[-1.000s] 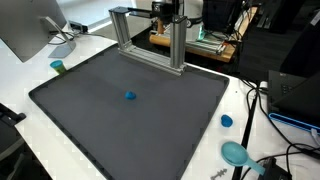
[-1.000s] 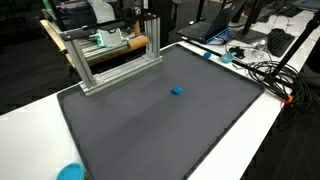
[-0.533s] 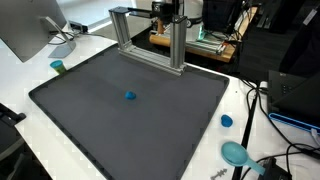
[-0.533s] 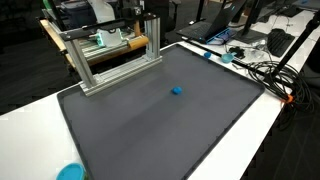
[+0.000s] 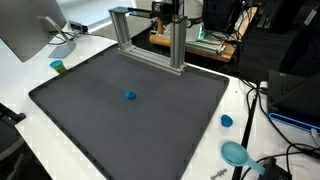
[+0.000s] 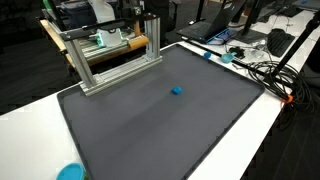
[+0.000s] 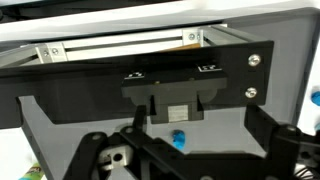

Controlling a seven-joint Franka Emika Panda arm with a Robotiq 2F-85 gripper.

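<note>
The gripper moves down onto the black block (image 7: pixel 178 101) at the middle of the black bar next, because its grey part juts out between my two spread fingers.
A small blue object lies near the middle of a dark grey mat in both exterior views: object (image 5: pixel 130 96) on mat (image 5: pixel 90 120), and object (image 6: pixel 176 90) on mat (image 6: pixel 150 130). In the wrist view my gripper (image 7: pixel 190 130) is open, with its black fingers spread wide at the left and right. The blue object (image 7: pixel 178 139) shows on the mat (image 7: pixel 225 125) between the fingers, well below them. The gripper holds nothing. The arm and the gripper show only in part in both exterior views.
An aluminium frame (image 5: pixel 150 40) (image 6: pixel 110 55) (image 7: pixel 120 45) stands at the mat's far edge. A small blue cap (image 5: pixel 226 121), a teal bowl (image 5: pixel 235 153) (image 6: pixel 70 172) and a teal cup (image 5: pixel 58 67) sit on the white table. A monitor (image 5: pixel 30 30) and cables (image 6: pixel 265 70) flank it.
</note>
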